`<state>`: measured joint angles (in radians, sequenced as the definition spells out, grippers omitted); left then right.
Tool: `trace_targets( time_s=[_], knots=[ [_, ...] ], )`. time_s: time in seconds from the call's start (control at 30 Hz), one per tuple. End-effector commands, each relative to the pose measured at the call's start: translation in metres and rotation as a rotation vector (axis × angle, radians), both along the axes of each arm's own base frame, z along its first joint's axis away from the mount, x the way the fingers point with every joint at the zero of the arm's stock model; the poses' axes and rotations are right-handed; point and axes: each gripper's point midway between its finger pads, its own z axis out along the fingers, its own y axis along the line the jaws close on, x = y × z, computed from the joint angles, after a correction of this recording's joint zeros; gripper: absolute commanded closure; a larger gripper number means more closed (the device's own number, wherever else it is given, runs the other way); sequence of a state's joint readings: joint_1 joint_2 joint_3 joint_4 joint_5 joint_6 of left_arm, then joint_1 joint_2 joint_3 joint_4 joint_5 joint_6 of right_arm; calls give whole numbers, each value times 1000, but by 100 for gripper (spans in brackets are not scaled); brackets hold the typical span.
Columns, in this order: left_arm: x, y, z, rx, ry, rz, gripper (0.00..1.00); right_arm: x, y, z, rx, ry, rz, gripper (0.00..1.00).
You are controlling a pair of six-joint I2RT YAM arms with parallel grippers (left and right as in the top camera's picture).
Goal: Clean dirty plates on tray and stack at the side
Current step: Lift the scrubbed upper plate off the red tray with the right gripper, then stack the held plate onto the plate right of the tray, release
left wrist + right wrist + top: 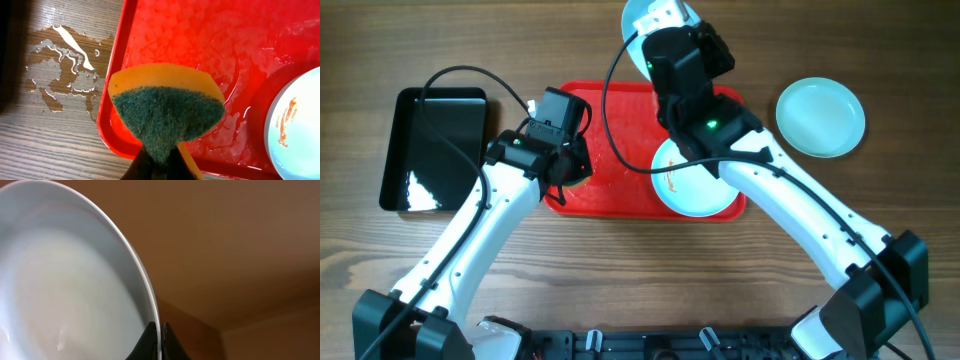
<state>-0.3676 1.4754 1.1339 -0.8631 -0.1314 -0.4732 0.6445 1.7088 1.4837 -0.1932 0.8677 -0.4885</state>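
My right gripper should next swing right in the overhead view, lower and release the held plate on the clean plate (821, 117) below.
The red tray (610, 195) lies at the table's middle, wet inside (210, 55). A smeared plate (705, 190) rests at its right end and shows in the left wrist view (300, 125) with an orange smear. A clean plate (821, 117) lies on the table to the right. My right gripper (161, 330) is shut on the rim of a third plate (60, 295), held up tilted behind the tray (655, 18). My left gripper (162, 165) is shut on a yellow-and-green sponge (165, 110) over the tray's left front rim.
A black tray (432, 148) stands at the left. Spilled water (70, 75) lies on the wood beside the red tray's left edge. The right arm crosses over the red tray's right half.
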Motion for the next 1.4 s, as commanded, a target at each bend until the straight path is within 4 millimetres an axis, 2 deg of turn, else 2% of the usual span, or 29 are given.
trace_targets(
  time_s=[0.0,0.23,0.53,0.63,0.67,0.7,0.77,0.8,0.93,1.03,1.13,1.2,1.27,1.3,1.37],
  knots=[
    [0,1,-4,-4,10,14,96,-8,-11,23,-137,-26,-57,96],
    [0,1,-4,-6,7,14,96,-14,-26,29,-164,-45,-157,96],
    [1,1,-6,-4,12,14,96,-15,-27,27,-167,-39,-158,96],
    [1,1,-6,-4,12,14,96,-15,-27,26,-74,-73,-180,96],
    [1,1,-6,-5,10,14,96,-16,-23,19,-8,-68,-170,96],
    [2,1,-5,-5,7,14,96,-16,-12,3,-16,6,-94,96],
    [3,0,-5,-7,3,14,96,-26,15,-40,-18,209,98,96],
    [3,0,-5,-7,3,14,96,-32,24,-57,58,281,146,96],
    [3,0,-6,-5,7,14,96,-30,14,-68,371,299,37,96],
    [3,0,-8,-3,13,13,96,-27,15,-70,580,365,74,96],
    [3,0,-11,0,21,13,96,-21,-1,-64,831,420,74,96],
    [3,0,-13,3,28,14,96,-14,-23,-62,990,453,42,96],
    [3,0,-15,4,34,14,96,-8,-51,-64,1111,471,-20,96],
    [3,0,-16,5,36,14,96,-4,-80,-70,1196,474,-100,96],
    [4,0,-16,4,32,14,96,-2,-122,-80,1255,456,-213,96]
  ],
)
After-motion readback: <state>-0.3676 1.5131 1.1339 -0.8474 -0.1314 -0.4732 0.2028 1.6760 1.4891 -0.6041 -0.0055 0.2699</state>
